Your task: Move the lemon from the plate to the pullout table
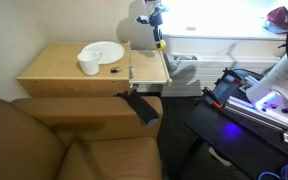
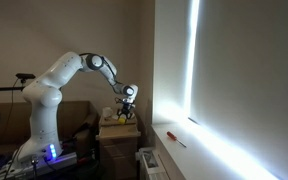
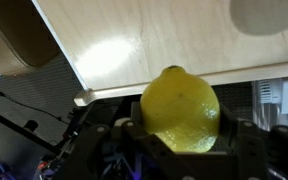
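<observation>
My gripper will next move in over the pullout table below it and go down to release, because the lemon [image 3: 180,108] is hanging high by the board's edge.
My gripper [image 3: 181,135] is shut on the bright yellow lemon [image 3: 180,108], which fills the lower middle of the wrist view. In an exterior view the gripper [image 1: 158,40] hangs in the air above the pullout table [image 1: 149,68], the thin light-wood board at the right side of the main tabletop; the lemon shows as a small yellow spot [image 1: 158,43] between the fingers. The white plate [image 1: 106,51] lies on the main tabletop, with no lemon on it. In the wrist view the pullout board [image 3: 154,40] lies below the lemon. The gripper also shows in an exterior view [image 2: 126,100].
A small white cup [image 1: 89,65] stands at the plate's front edge, a tiny dark object [image 1: 115,71] beside it. A brown sofa [image 1: 64,140] sits in front of the table. A black sock [image 1: 141,107] lies on its arm. The robot base [image 1: 274,90] stands nearby.
</observation>
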You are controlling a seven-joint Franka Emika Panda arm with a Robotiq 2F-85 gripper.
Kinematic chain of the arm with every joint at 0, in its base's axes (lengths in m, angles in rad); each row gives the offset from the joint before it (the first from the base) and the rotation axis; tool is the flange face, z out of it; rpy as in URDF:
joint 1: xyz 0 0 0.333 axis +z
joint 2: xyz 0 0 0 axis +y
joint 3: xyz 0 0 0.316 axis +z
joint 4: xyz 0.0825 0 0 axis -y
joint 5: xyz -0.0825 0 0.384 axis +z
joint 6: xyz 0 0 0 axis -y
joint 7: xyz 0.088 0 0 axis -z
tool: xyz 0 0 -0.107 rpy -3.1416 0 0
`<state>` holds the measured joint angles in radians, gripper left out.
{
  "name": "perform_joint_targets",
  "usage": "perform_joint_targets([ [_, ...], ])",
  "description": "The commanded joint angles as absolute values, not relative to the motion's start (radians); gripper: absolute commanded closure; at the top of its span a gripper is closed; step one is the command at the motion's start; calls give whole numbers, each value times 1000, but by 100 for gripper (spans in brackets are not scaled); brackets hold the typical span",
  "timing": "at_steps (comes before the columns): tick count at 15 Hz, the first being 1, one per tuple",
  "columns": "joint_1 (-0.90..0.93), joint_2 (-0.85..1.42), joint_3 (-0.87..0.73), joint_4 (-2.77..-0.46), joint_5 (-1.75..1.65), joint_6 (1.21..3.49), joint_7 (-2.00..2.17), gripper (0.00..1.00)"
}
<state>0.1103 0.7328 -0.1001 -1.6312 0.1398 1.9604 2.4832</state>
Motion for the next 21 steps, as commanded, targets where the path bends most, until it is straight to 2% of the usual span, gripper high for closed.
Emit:
perform_joint_targets([
  [1, 130, 698, -105, -1716, 71, 2114, 2443, 55],
  [8, 166, 768, -86, -1685, -1, 2211, 2414, 55],
  [9, 165, 769, -93, -1680, 10, 2185, 2433, 30],
  [12, 176, 775, -91, -1680, 9, 2194, 2434, 30],
  [13, 181, 797, -97, -1655, 10, 2197, 2456, 55],
  [21, 176, 956, -76, -1544, 57, 2235, 2536, 55],
])
